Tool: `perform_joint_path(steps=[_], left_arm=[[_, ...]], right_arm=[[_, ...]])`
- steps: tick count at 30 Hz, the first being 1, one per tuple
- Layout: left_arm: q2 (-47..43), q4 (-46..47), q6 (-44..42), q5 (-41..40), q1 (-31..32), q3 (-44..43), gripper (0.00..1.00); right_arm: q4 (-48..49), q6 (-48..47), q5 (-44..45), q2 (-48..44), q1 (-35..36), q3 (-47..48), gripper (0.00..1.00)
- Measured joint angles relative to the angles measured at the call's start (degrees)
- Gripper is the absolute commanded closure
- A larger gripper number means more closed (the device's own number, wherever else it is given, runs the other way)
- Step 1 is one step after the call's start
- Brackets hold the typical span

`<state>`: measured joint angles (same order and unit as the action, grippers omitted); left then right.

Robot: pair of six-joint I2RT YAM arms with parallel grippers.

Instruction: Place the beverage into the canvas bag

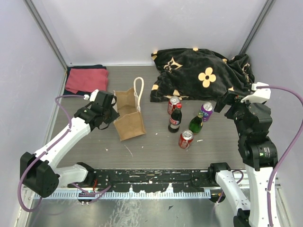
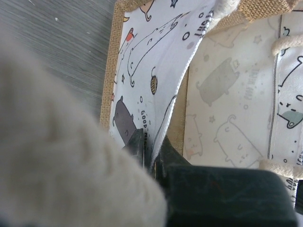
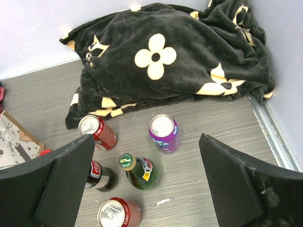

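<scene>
My left gripper will next pull the side of the canvas bag across the table to the right in the top view and then let go of it, as the drinks are there.
The tan canvas bag point(image 1: 129, 122) stands open left of centre, one cream handle point(image 1: 138, 88) standing up in a loop. My left gripper point(image 1: 111, 112) is shut on the bag's left wall. In the left wrist view its fingers point(image 2: 137, 142) pinch the cartoon-printed lining point(image 2: 156, 56). Several drinks stand to the right of the bag: a Coke can point(image 1: 173, 104), a Coke bottle point(image 1: 175, 121), a green bottle point(image 1: 196, 123), a purple can point(image 1: 207, 111) and a second Coke can point(image 1: 185, 139). My right gripper point(image 1: 226, 101) hangs open above them point(image 3: 147, 138), empty, with the green bottle point(image 3: 140, 171) and the purple can point(image 3: 164, 133) between its fingers.
A black blanket with cream flowers point(image 1: 201, 73) is heaped at the back right, just behind the drinks. A folded red towel point(image 1: 86, 79) lies at the back left. Walls close in both sides and the back. A blurred cream handle point(image 2: 61, 156) fills the left wrist view's near left.
</scene>
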<state>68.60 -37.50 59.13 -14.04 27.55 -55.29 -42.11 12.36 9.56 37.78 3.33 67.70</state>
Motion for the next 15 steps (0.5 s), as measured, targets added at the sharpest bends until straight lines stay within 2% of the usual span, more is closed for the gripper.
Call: perform_joint_path(steps=[12,13,15], left_arm=[[2.3,4.9,-0.2,-1.1,8.0,1.5,0.98],[2.6,5.6,-0.2,-1.1,8.5,2.0,0.93],[3.4,6.9,-0.3,-1.2,9.3,3.0,0.71]], right_arm=[[-0.1,0.0,0.3,-0.9,0.0,-1.4,0.03],[-0.1,0.0,0.3,-0.9,0.0,-1.5,0.02],[-0.1,-0.1,0.3,-1.0,0.0,-1.6,0.03]])
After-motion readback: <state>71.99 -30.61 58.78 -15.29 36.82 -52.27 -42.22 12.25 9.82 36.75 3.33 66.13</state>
